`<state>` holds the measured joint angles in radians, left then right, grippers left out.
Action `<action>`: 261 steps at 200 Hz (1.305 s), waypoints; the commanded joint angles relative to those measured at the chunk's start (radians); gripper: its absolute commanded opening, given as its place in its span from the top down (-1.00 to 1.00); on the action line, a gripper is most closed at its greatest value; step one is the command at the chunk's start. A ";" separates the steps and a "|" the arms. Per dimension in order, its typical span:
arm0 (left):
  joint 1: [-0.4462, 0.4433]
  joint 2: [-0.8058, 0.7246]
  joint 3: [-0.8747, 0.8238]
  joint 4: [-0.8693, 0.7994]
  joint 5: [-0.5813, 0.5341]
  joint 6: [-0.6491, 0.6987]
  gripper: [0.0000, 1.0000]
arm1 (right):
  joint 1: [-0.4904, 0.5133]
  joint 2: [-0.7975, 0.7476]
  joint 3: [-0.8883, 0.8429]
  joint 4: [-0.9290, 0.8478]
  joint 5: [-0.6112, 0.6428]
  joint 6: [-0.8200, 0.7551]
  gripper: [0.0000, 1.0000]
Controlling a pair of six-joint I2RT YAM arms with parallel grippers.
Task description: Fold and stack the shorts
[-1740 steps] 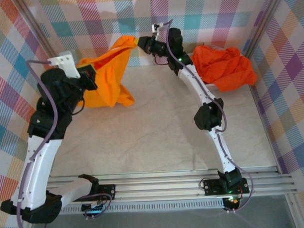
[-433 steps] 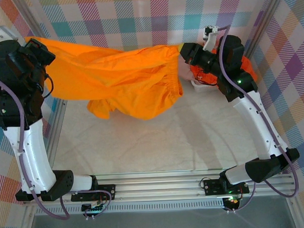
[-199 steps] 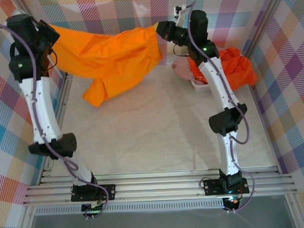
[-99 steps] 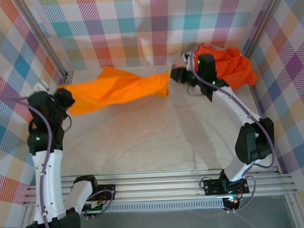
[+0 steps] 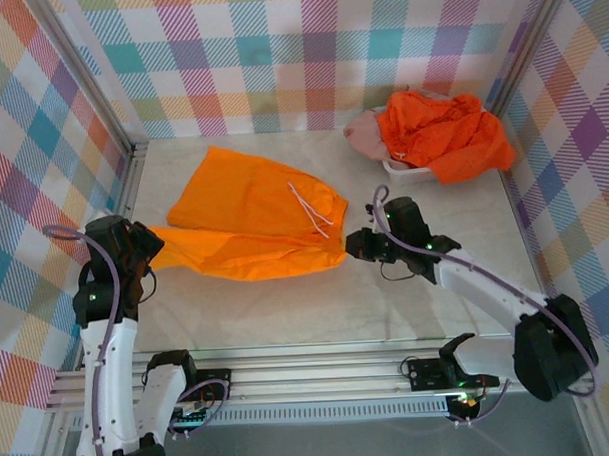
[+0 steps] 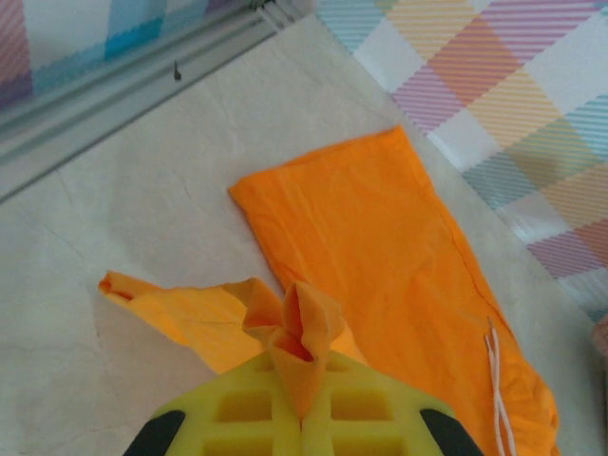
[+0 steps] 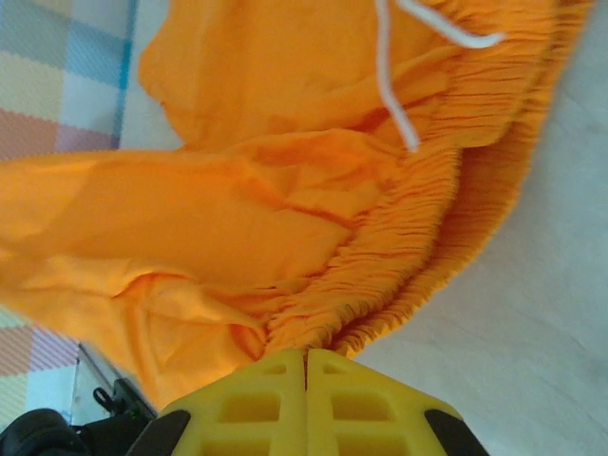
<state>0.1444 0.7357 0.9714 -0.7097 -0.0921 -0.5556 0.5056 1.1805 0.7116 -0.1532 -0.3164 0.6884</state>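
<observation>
The far leg lies flat on the tabletop. I need to carry the bunched hem outward to the far leg's outer hem corner (image 5: 213,151) (image 6: 395,135) next with my left gripper and let go of it there.
One pair of bright orange shorts (image 5: 254,215) lies partly on the table, its white drawstring (image 5: 309,203) on top. My left gripper (image 5: 150,255) is held well above the table at the left, shut on a bunched fold of a leg hem (image 6: 299,328). My right gripper (image 5: 353,244) is low at the right, shut on the gathered waistband (image 7: 380,275). In the left wrist view the shorts (image 6: 380,247) stretch away from that gripper (image 6: 302,366). In the right wrist view the elastic edge bunches right at the closed right gripper (image 7: 306,353). Another orange pair (image 5: 446,133) and a dusty pink pair (image 5: 363,136) are heaped at the back right.
A white mesh basket (image 5: 407,167) holds the heap at the back right corner. Checked walls and metal frame posts (image 5: 132,154) close in the table on three sides. Bare tabletop (image 5: 287,309) lies between the shorts and the front rail (image 5: 320,373).
The shorts were stretched in the air between both grippers at the back. Both arms have come down and forward, and the shorts now lie partly on the table.
</observation>
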 commanded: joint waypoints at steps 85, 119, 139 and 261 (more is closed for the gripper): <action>-0.014 0.329 0.325 0.121 -0.023 0.057 1.00 | -0.002 -0.012 0.177 -0.147 0.285 0.108 1.00; -0.033 0.550 0.443 0.178 -0.039 0.054 1.00 | -0.007 0.139 0.322 -0.150 0.319 0.104 1.00; -0.053 0.692 0.527 0.187 -0.055 0.073 1.00 | -0.021 0.227 0.400 -0.156 0.319 0.109 1.00; -0.085 1.430 1.251 0.070 0.095 0.088 -0.30 | -0.207 0.614 0.701 -0.186 0.248 0.220 0.01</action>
<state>0.0608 2.0480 2.0430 -0.5816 -0.0883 -0.4885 0.3527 1.7527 1.3399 -0.3080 -0.0376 0.8604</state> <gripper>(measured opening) 0.406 0.342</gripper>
